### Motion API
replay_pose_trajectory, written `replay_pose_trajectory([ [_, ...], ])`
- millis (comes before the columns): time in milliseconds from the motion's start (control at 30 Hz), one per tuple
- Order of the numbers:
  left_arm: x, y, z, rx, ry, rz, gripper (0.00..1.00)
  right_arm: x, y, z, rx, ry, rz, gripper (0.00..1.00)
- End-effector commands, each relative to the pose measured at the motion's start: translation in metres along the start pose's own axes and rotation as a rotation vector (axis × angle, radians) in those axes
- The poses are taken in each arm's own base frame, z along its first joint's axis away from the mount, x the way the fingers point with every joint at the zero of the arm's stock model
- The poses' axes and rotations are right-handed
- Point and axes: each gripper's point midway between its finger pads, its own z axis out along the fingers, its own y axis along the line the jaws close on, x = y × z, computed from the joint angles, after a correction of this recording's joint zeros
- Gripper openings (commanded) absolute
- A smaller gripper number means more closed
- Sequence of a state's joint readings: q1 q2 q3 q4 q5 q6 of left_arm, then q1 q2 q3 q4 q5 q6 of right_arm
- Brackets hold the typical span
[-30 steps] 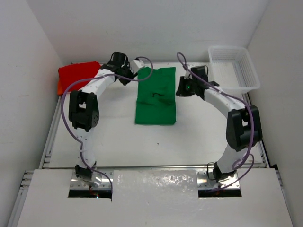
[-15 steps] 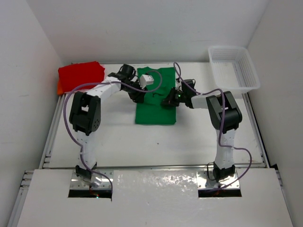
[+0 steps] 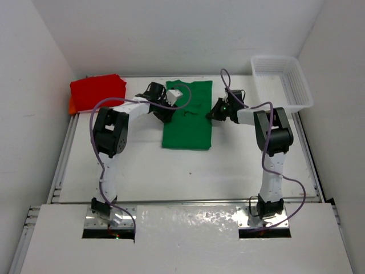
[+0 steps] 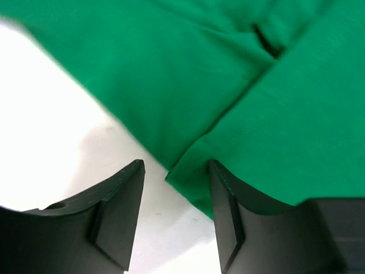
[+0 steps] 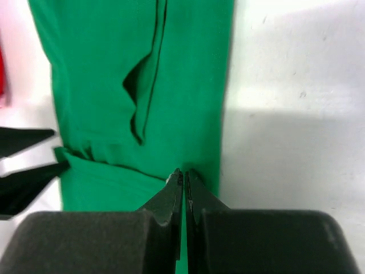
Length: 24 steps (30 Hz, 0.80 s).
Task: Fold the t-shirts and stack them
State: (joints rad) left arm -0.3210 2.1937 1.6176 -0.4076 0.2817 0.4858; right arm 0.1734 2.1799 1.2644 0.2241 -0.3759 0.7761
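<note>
My left gripper lifts and moves back along the green t-shirt's side next, then lowers to the green t-shirt's near corner [image 3: 164, 146], which lies free.
A green t-shirt [image 3: 188, 117] lies folded into a long strip in the middle of the table. My left gripper [image 3: 166, 112] is low at its left edge. In the left wrist view it [image 4: 175, 165] is open, and a corner of the green t-shirt [image 4: 256, 108] lies between the fingers. My right gripper [image 3: 213, 112] is at the strip's right edge. Its jaws [image 5: 183, 172] are shut, with the tips pressed into the green t-shirt [image 5: 102, 85] just inside that edge. A folded red t-shirt [image 3: 98, 91] rests at the back left on an orange one [image 3: 72, 107].
A white mesh basket [image 3: 283, 81] stands at the back right corner. White walls close in the table on the left, back and right. Purple cables loop over both arms near the shirt.
Both grippers came in from beside the shirt to its side edges. The right jaws closed at the right edge. The left jaws spread wider around the left edge.
</note>
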Motion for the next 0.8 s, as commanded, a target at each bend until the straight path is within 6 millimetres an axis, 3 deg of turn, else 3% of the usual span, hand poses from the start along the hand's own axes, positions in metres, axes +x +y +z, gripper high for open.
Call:
replay_pose_trajectory([
  [0,-0.034,0.050,-0.020,-0.235,-0.089,-0.068,0.47,-0.017,-0.011,-0.004,0.094,-0.021,-0.100,0.00],
  [100,-0.041,0.060,-0.028,-0.260,-0.095,-0.093,0.47,-0.036,-0.006,-0.023,0.120,-0.054,-0.140,0.00],
  [167,-0.045,0.047,-0.034,-0.191,-0.105,-0.078,0.47,-0.045,-0.003,-0.038,0.145,-0.063,-0.195,0.05],
  [233,-0.058,0.036,-0.057,-0.147,-0.140,-0.019,0.47,-0.060,0.010,-0.064,0.175,-0.091,-0.254,0.13],
  [267,-0.062,0.024,-0.064,-0.090,-0.161,0.020,0.47,-0.052,0.007,-0.076,0.211,-0.049,-0.279,0.19],
  [300,-0.075,0.015,-0.086,-0.068,-0.198,0.075,0.47,-0.048,0.010,-0.085,0.227,-0.035,-0.293,0.25],
  [333,-0.077,0.008,-0.095,-0.040,-0.200,0.209,0.47,-0.041,0.014,-0.101,0.246,-0.020,-0.303,0.33],
  [367,-0.059,-0.014,-0.100,0.058,-0.158,0.277,0.47,-0.023,0.007,-0.111,0.290,0.039,-0.288,0.44],
  [400,-0.057,-0.031,-0.115,0.096,-0.152,0.377,0.47,-0.005,0.009,-0.116,0.287,0.073,-0.287,0.47],
  [433,-0.032,-0.046,-0.120,0.171,-0.075,0.539,0.48,0.022,0.004,-0.125,0.286,0.121,-0.271,0.50],
  [467,0.000,-0.058,-0.115,0.212,0.012,0.602,0.48,0.038,0.009,-0.127,0.263,0.144,-0.239,0.59],
  [500,0.010,-0.072,-0.118,0.222,0.048,0.677,0.48,0.056,0.013,-0.129,0.253,0.174,-0.233,0.63],
  [533,0.042,-0.081,-0.109,0.254,0.113,0.738,0.48,0.075,0.008,-0.133,0.259,0.204,-0.213,0.65],
  [567,0.053,-0.086,-0.106,0.229,0.161,0.798,0.48,0.086,0.014,-0.132,0.258,0.219,-0.198,0.68],
  [667,0.064,-0.091,-0.099,0.179,0.187,0.863,0.49,0.105,0.017,-0.129,0.256,0.235,-0.160,0.68],
  [767,0.057,-0.097,-0.090,0.155,0.169,0.882,0.52,0.117,0.019,-0.121,0.227,0.232,-0.097,0.66],
])
